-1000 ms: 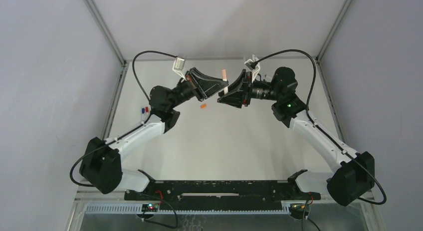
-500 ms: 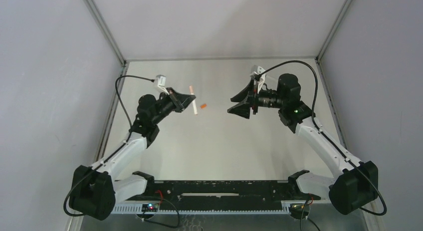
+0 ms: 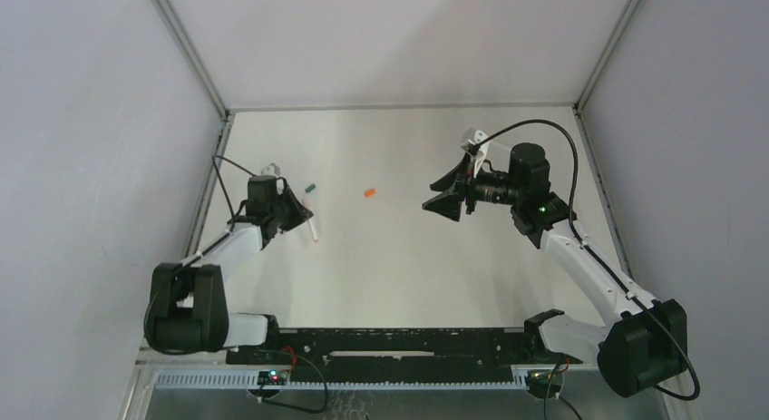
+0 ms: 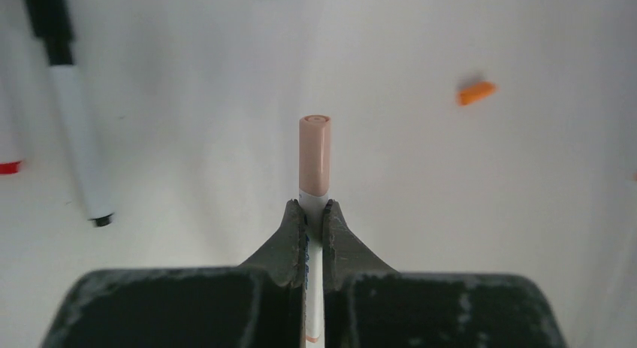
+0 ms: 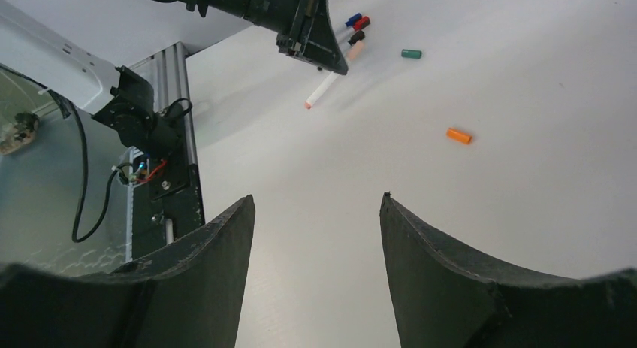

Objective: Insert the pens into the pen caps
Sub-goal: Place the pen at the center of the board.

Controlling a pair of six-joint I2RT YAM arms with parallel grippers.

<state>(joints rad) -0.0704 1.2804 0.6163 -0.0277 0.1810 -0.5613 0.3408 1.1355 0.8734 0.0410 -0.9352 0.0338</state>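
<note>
My left gripper will move down next and shift toward the black-capped pen (image 4: 75,122), onto the table beside that pen.
My left gripper (image 4: 314,207) is shut on a white pen (image 4: 313,288) whose far end wears a pinkish cap (image 4: 314,156). From above, this gripper (image 3: 295,211) sits low at the table's left side, the pen (image 3: 313,231) pointing toward the near edge. My right gripper (image 5: 315,198) is open and holds nothing; it hovers at the right (image 3: 440,193), facing left. A loose orange cap (image 3: 369,192) lies mid-table, and a green cap (image 3: 309,188) lies just beyond the left gripper. A black-capped pen (image 4: 75,122) lies left of the held one.
Blue, red and black capped pen ends (image 5: 357,25) lie in a cluster behind the left gripper (image 5: 315,43). An aluminium frame rail (image 5: 161,137) runs along the table's left edge. Grey walls enclose the table on three sides.
The two grippers met mid-table over the pen a second ago. My right gripper opened and drew back; my left arm swung left and down, carrying the capped pen.
</note>
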